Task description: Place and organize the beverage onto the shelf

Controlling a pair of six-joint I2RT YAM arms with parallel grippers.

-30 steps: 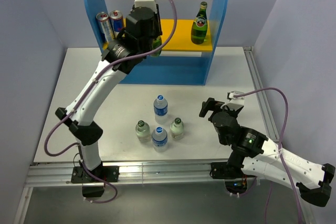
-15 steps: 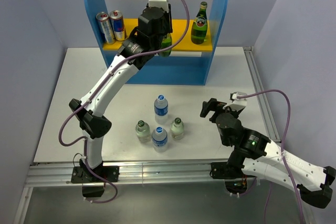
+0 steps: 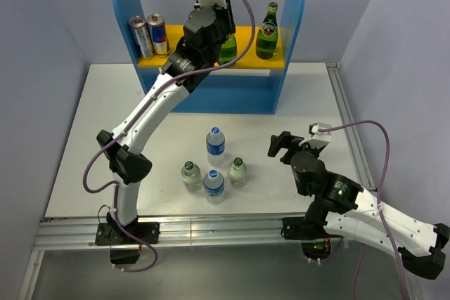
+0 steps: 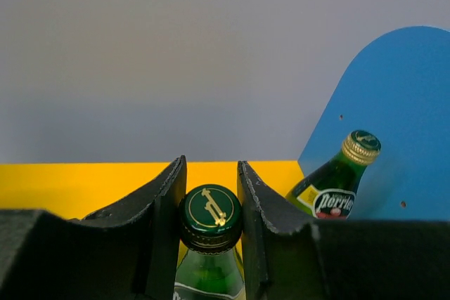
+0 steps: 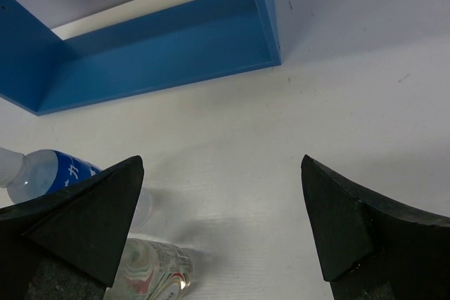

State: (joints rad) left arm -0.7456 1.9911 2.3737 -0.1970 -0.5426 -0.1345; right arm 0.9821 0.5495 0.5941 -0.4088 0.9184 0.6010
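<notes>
Open yellow board shows between the held bottle and the second green one, so my left gripper will move toward the second green bottle next and ease down beside it.
My left gripper (image 3: 222,41) is shut on the neck of a dark green glass bottle (image 3: 228,48) and holds it upright over the shelf's yellow upper board (image 3: 275,62). In the left wrist view the fingers (image 4: 165,209) clamp just under the bottle's green cap (image 4: 209,210). A second green bottle (image 3: 266,31) (image 4: 330,189) stands on the board by the right blue panel (image 3: 296,5). Two blue-capped bottles (image 3: 216,142) (image 3: 214,183) and two green-capped ones (image 3: 190,175) (image 3: 238,171) stand together on the table. My right gripper (image 3: 281,147) (image 5: 222,173) is open and empty, to the right of them.
Two drink cans (image 3: 141,37) (image 3: 158,32) stand at the left end of the yellow board. The shelf's blue base (image 3: 225,96) (image 5: 155,54) lies under it. The white table (image 3: 105,124) ends at a metal rail (image 3: 211,228) near the arm bases.
My left arm has carried the green bottle to the right along the yellow board, closer to the other green bottle. The right arm has hardly moved.
</notes>
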